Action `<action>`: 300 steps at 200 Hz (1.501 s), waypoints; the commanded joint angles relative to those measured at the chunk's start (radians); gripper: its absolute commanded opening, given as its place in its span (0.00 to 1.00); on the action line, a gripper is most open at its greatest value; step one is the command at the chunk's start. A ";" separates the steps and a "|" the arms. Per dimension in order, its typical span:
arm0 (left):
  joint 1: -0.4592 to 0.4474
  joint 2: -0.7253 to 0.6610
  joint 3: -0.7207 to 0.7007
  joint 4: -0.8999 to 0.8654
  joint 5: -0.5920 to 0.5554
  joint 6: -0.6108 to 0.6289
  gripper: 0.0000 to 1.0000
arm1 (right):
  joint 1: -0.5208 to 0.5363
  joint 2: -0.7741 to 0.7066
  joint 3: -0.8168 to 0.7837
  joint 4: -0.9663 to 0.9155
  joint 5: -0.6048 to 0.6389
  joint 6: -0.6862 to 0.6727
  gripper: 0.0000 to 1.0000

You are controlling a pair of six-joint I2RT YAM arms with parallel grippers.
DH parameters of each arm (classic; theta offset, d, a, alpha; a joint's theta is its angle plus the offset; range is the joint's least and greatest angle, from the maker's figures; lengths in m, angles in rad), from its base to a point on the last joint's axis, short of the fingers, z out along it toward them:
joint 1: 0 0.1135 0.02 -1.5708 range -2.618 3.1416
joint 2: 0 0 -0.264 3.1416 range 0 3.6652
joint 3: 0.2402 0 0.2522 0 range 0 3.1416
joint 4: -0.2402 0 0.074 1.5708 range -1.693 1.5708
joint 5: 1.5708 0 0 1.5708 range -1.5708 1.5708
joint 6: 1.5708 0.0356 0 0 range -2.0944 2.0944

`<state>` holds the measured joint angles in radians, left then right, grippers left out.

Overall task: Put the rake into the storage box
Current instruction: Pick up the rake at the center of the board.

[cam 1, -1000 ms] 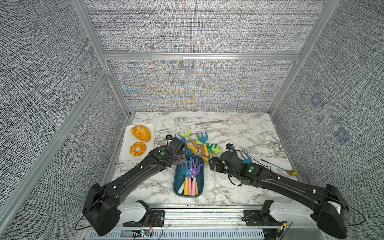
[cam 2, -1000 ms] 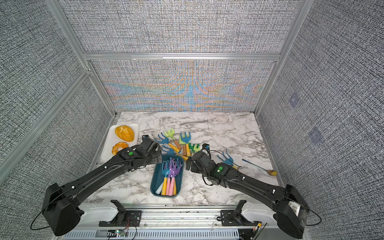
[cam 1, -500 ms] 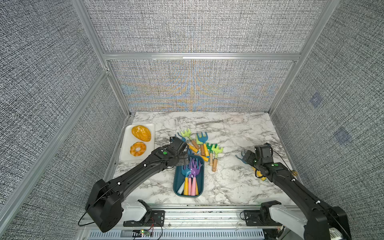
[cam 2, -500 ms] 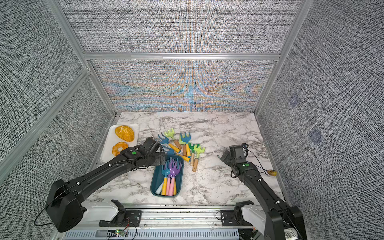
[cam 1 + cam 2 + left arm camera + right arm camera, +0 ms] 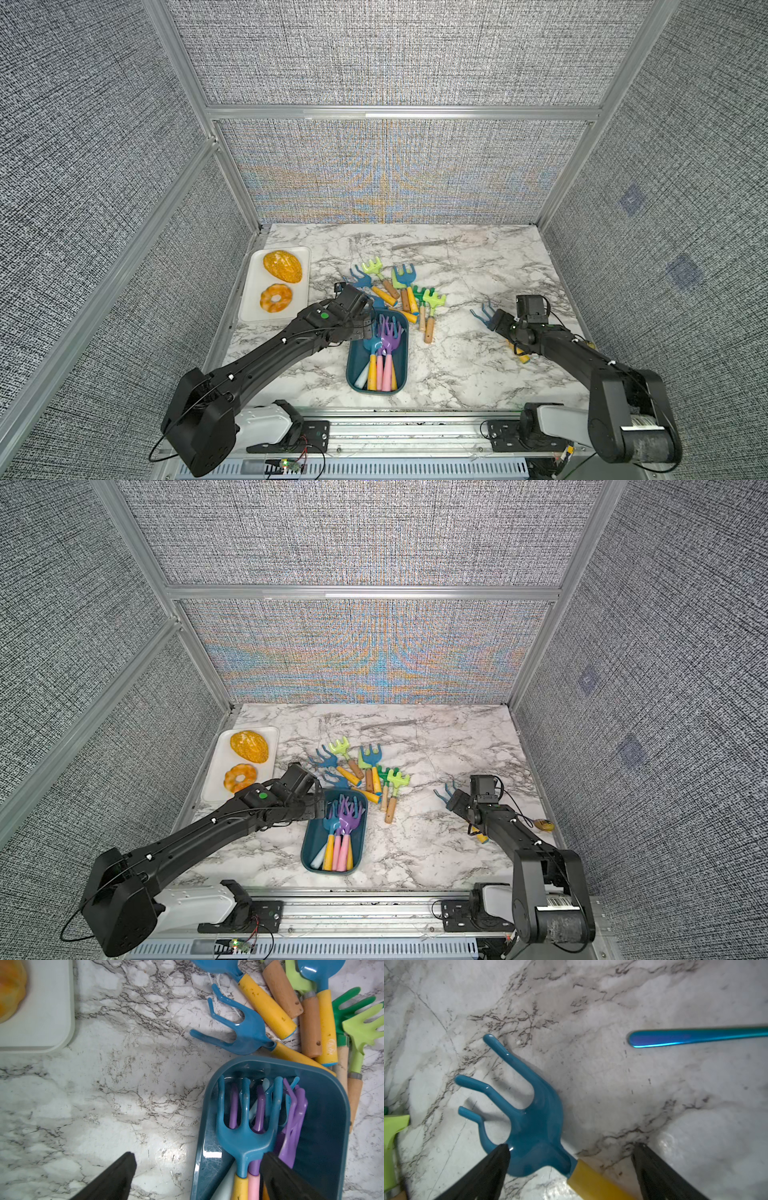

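I will move my right gripper down onto the blue rake's neck point(image 5: 567, 1164) beside the yellow handle next and close, since it lies below, between the open fingers.
The storage box point(image 5: 351, 365) point(image 5: 306, 848) point(image 5: 324, 1113) is a dark teal bin at the table's front middle, with several rakes point(image 5: 384, 340) point(image 5: 245, 1126) lying in it. More rakes lie in a pile point(image 5: 399, 286) point(image 5: 365, 766) point(image 5: 270, 1005) just behind it. One blue rake with a yellow handle point(image 5: 482, 313) point(image 5: 444, 793) point(image 5: 533, 1126) lies alone at the right. My right gripper point(image 5: 496, 322) point(image 5: 457, 802) point(image 5: 572, 1148) is open, its fingers on either side of that rake's neck. My left gripper point(image 5: 368, 320) point(image 5: 320, 802) point(image 5: 198, 1155) is open and empty over the box's far left corner.
A flat white tray point(image 5: 249, 307) point(image 5: 212, 787) point(image 5: 52, 1022) with a bread roll and a doughnut stands at the left edge. A thin shiny blue handle point(image 5: 695, 1036) with a yellow end point(image 5: 588, 344) point(image 5: 543, 824) lies behind my right arm. A grey strip point(image 5: 419, 244) lies at the back.
My right arm has swung from beside the box out to the right, over the lone blue rake. My left arm has barely moved.
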<state>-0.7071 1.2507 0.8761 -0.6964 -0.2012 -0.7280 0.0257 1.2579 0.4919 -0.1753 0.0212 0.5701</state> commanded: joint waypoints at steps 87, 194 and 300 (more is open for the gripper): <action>0.001 -0.020 -0.039 0.048 -0.014 0.024 0.99 | 0.225 0.006 -0.021 -0.152 0.135 0.175 0.57; 0.003 -0.116 -0.111 0.036 -0.015 -0.031 0.99 | 0.382 0.152 0.021 -0.136 0.132 0.200 0.47; 0.003 -0.335 -0.184 -0.041 -0.063 -0.076 0.99 | 0.500 0.063 0.044 -0.053 0.010 0.178 0.00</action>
<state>-0.7055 0.9459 0.6933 -0.7044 -0.2340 -0.7940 0.5076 1.3689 0.5358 -0.1406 0.1761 0.7383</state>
